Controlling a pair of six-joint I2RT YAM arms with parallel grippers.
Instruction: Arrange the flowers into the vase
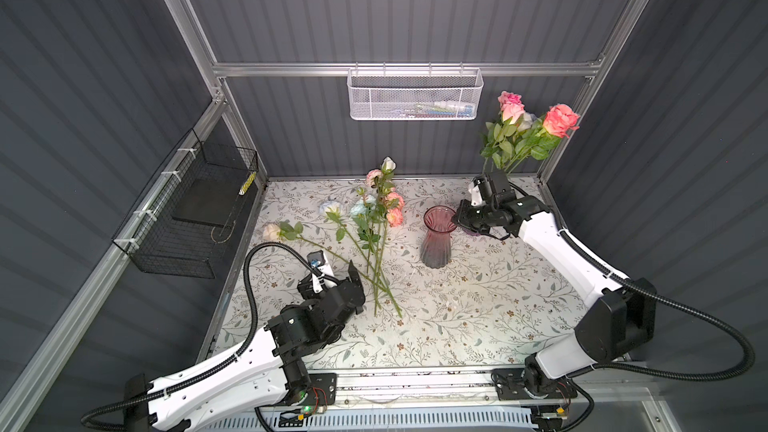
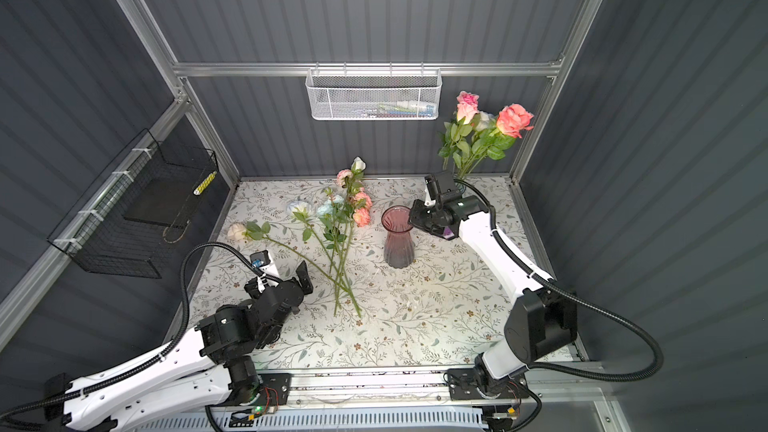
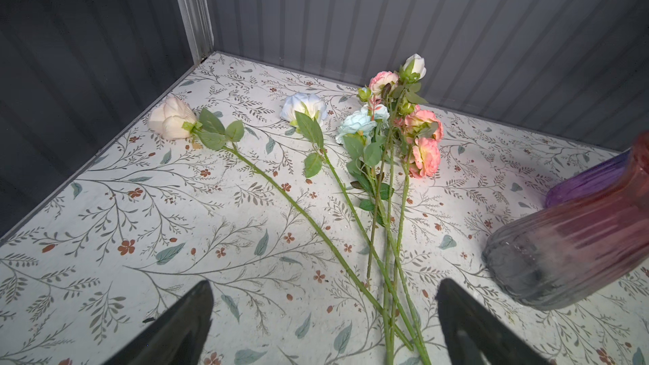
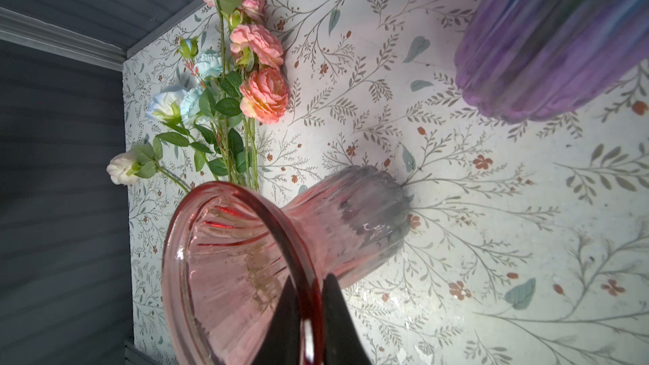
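Observation:
The pink vase comes back toward my base onto the bare tabletop beside the stem ends next, and my right gripper releases its rim there, since that patch is clear.
Several loose flowers (image 1: pixel 374 238) (image 2: pixel 340 238) lie fanned on the floral table, blooms toward the back wall, stem ends crossing near my left gripper (image 1: pixel 358 290) (image 3: pixel 325 289). That gripper is open just left of the stem ends and holds nothing. A pink ribbed glass vase (image 1: pixel 436 243) (image 4: pixel 351 226) stands upright mid-table. My right gripper (image 1: pixel 456 218) (image 4: pixel 310 275) is shut on the vase's rim, one finger inside, one outside. Behind the right arm a purple vase (image 4: pixel 544 47) (image 3: pixel 583 180) holds more pink and coral flowers (image 1: pixel 523 130) (image 2: pixel 482 130).
A white mesh basket (image 1: pixel 413 95) hangs on the back rail. A black wire basket (image 1: pixel 187 209) is fixed to the left wall. Grey walls close the table on three sides. Bare tabletop (image 1: pixel 478 317) lies in front of the pink vase.

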